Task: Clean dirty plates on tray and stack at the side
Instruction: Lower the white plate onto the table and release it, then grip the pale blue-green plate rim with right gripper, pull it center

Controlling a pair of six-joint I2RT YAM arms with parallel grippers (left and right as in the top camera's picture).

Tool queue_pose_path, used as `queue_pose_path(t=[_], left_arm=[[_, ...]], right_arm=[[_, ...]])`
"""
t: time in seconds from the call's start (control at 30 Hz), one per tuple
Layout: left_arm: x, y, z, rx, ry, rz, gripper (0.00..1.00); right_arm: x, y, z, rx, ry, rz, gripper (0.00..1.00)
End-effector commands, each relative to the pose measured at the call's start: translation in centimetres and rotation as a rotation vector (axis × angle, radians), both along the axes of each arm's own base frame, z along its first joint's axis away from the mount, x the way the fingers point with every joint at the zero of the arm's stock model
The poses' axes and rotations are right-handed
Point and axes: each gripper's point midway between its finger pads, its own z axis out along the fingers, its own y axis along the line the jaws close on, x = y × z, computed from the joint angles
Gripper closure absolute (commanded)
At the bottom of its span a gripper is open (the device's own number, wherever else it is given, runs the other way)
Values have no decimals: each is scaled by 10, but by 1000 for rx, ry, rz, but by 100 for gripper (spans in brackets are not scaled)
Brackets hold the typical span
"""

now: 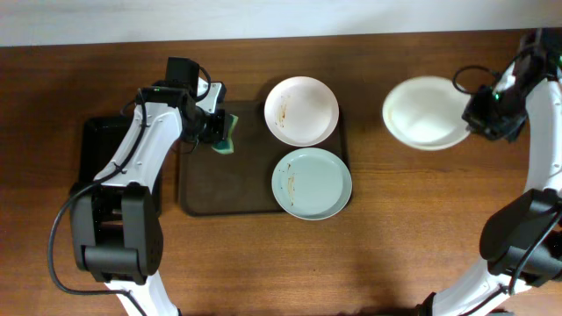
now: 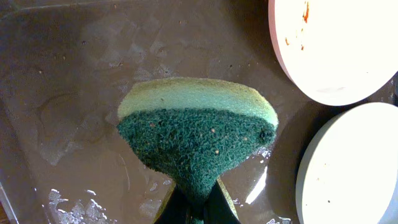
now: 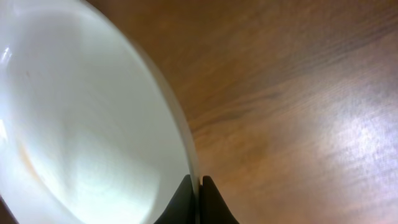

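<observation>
The robot's right gripper should lower the third white plate and draw it slightly back, to put it down on the bare table beside the brown tray [image 1: 219, 189].
The brown tray [image 1: 219, 189] holds two plates: a white one [image 1: 301, 111] at its far right with brown streaks and a faintly bluish one [image 1: 311, 183] at its near right. Both show in the left wrist view, white [image 2: 339, 46] and bluish [image 2: 351, 168]. My left gripper [image 1: 219, 132] is shut on a green and yellow sponge [image 2: 198, 134], held over the wet tray floor [image 2: 74, 93] at the tray's far left. My right gripper [image 1: 474, 118] is shut on the rim of a third white plate [image 1: 428, 112], to the right of the tray; it fills the left of the right wrist view [image 3: 93, 130].
A smaller black tray [image 1: 98, 145] lies left of the brown tray, partly under my left arm. Bare wooden table [image 3: 298, 112] lies around the held plate and in front of the trays.
</observation>
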Motion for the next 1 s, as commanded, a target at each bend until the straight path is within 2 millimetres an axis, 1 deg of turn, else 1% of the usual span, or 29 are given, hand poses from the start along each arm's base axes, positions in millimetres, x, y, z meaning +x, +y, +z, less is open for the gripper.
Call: queue_pose_path(t=[0.0, 0.03, 0.1, 0.17, 0.23, 0.27, 0.3, 0.33, 0.37, 0.4, 0.43, 0.47, 0.5, 0.53, 0.57, 0.6, 0.63, 0.67, 0.7, 0.73, 0.77, 0.8, 0.87, 0.93, 0.97], left_arm=[[6, 0, 7, -1, -21, 9, 99], [6, 0, 7, -1, -21, 9, 99], [6, 0, 7, -1, -21, 9, 99], [6, 0, 7, -1, -21, 9, 99], [6, -1, 7, -1, -20, 9, 99], [6, -1, 7, -1, -20, 9, 99], [6, 0, 7, -1, -21, 9, 99], [6, 0, 7, -1, -21, 9, 99], [6, 0, 7, -1, -21, 9, 99], [6, 0, 7, -1, -21, 9, 99], [6, -1, 7, -1, -21, 9, 99], [6, 0, 7, -1, -21, 9, 99], [6, 0, 7, -1, -21, 9, 99], [6, 0, 7, -1, -21, 9, 99], [6, 0, 7, -1, -21, 9, 99], [6, 0, 7, -1, -21, 9, 99], [6, 0, 7, -1, -21, 9, 99], [6, 0, 7, -1, -21, 9, 99], [6, 0, 7, -1, -21, 9, 99], [6, 0, 7, -1, -21, 9, 99], [6, 0, 7, -1, -21, 9, 99], [6, 0, 7, -1, -22, 9, 99], [7, -1, 8, -2, -28, 9, 99], [7, -1, 8, -2, -28, 9, 99], [7, -1, 7, -2, -27, 9, 99]], right_arm=[[-15, -13, -43, -1, 55, -46, 96], [-18, -16, -54, -17, 65, -55, 96], [-16, -21, -83, -48, 49, -71, 96], [-16, -22, -109, -52, 26, -111, 96], [-20, -20, -124, -54, 21, -111, 96], [-24, -21, -128, -63, 34, -113, 96], [-25, -22, -129, -71, 38, -114, 90], [-25, -22, -128, -71, 37, -114, 72], [-24, -22, -128, -71, 37, -114, 48], [-25, -21, -128, -65, 38, -113, 42], [-25, -19, -124, -53, 44, -111, 39], [-27, -18, -115, -47, 58, -115, 37], [-26, -18, -103, -45, 60, -124, 33], [-25, -17, -88, -45, 48, -129, 33], [-20, -13, -64, -46, 12, -116, 33], [-14, -3, -37, -43, -40, -88, 33], [-9, 10, -13, -43, -90, -59, 34], [-4, 31, 14, -41, -155, -9, 34], [-3, 47, 27, -36, -187, 17, 34], [-5, 69, 36, -22, -200, 31, 37], [-8, 88, 37, -9, -188, 58, 39], [-13, 109, 33, 10, -152, 81, 43], [-24, 149, 10, 36, -65, 141, 45], [-38, 179, -18, 51, 23, 169, 50], [-45, 191, -31, 54, 59, 183, 52]])
